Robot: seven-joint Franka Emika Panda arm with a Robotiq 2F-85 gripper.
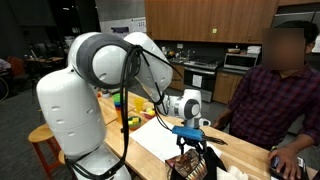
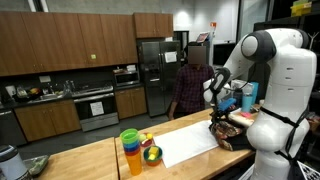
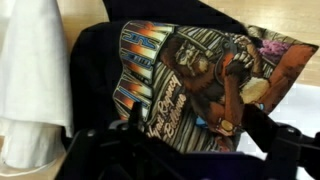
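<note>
The crumpled printed fabric (image 1: 188, 159) (image 3: 198, 122) is under my gripper's open fingers, so next I will gently lower my gripper the short way down onto it and close the fingers.
In the wrist view a black T-shirt (image 3: 190, 75) with a colourful printed picture lies crumpled right under my gripper (image 3: 198, 135). The jaws stand open, one dark finger (image 3: 128, 130) on each side of the print, with nothing between them. A white cloth (image 3: 30, 70) lies at the shirt's left. In both exterior views the gripper (image 1: 192, 148) (image 2: 218, 116) hangs just above the dark garment (image 1: 196, 166) (image 2: 234, 133) on the wooden table; I cannot tell whether the fingertips touch the fabric.
A white sheet (image 2: 190, 146) (image 1: 163, 137) lies flat on the wooden table (image 2: 90, 160) beside the garment. A stack of coloured cups (image 2: 131, 152) and a bowl of fruit (image 2: 152, 154) stand further along. A person (image 1: 270, 95) stands close behind the table.
</note>
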